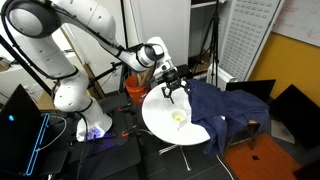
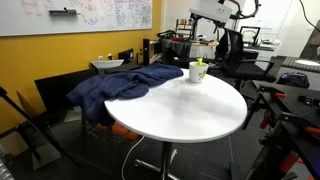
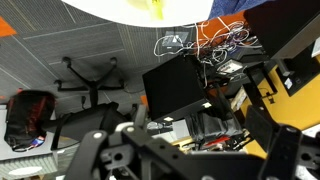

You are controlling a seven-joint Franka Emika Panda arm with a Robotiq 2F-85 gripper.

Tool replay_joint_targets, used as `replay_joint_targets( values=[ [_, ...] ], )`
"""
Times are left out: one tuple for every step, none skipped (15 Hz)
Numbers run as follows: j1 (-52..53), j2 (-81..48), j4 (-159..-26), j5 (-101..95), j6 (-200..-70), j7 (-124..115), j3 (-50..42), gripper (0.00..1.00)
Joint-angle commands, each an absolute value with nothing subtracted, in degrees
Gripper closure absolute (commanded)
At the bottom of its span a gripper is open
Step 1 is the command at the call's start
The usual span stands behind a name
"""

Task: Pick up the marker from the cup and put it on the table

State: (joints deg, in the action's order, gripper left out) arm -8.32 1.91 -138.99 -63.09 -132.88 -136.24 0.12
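The marker's upper end sticks up above the cup's rim. My gripper should move down toward the cup next, so that the spread fingers come around that end.
The small whitish cup (image 2: 198,73) stands on the round white table (image 2: 190,110), near its far edge, with a yellow-green marker (image 2: 200,64) sticking up out of it. In an exterior view the cup (image 1: 179,119) sits mid-table (image 1: 160,118). My gripper (image 1: 175,92) hangs above the table's far side, higher than the cup, its fingers spread and empty. The wrist view shows the dark fingers (image 3: 180,150) apart. There the table edge (image 3: 110,8) and a yellow blur at the cup (image 3: 155,8) show at the top of the frame.
A dark blue cloth (image 2: 120,88) drapes over the table's side and onto a chair (image 1: 228,105). An orange bucket (image 1: 135,90) stands on the floor behind the table. Black monitors, chairs and cables crowd around (image 3: 180,85).
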Motion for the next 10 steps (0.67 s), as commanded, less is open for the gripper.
replay_joint_targets(
  values=[
    [-6.2, -2.8, -135.6, -64.7, -131.5, -139.4, -0.9, 0.00],
    [-5.9, -3.5, -135.3, -64.5, -131.3, -139.4, -0.9, 0.00],
    [-5.6, -4.3, -135.0, -64.5, -131.3, -139.5, -0.9, 0.00],
    [-5.3, -5.0, -134.8, -64.3, -131.3, -139.3, -1.0, 0.00],
    [-5.0, -5.5, -134.7, -64.1, -131.5, -139.0, -1.0, 0.00],
    [-4.9, -6.0, -134.5, -64.0, -131.5, -138.9, -1.1, 0.00],
    [-4.8, -6.5, -134.4, -63.7, -131.7, -138.7, -1.2, 0.00],
    [-4.7, -6.9, -134.4, -63.5, -131.7, -138.5, -1.3, 0.00],
    [-4.7, -7.3, -134.4, -63.0, -131.9, -138.0, -1.3, 0.00],
    [-4.7, -7.6, -134.5, -62.7, -132.0, -138.0, -1.4, 0.00]
  ],
)
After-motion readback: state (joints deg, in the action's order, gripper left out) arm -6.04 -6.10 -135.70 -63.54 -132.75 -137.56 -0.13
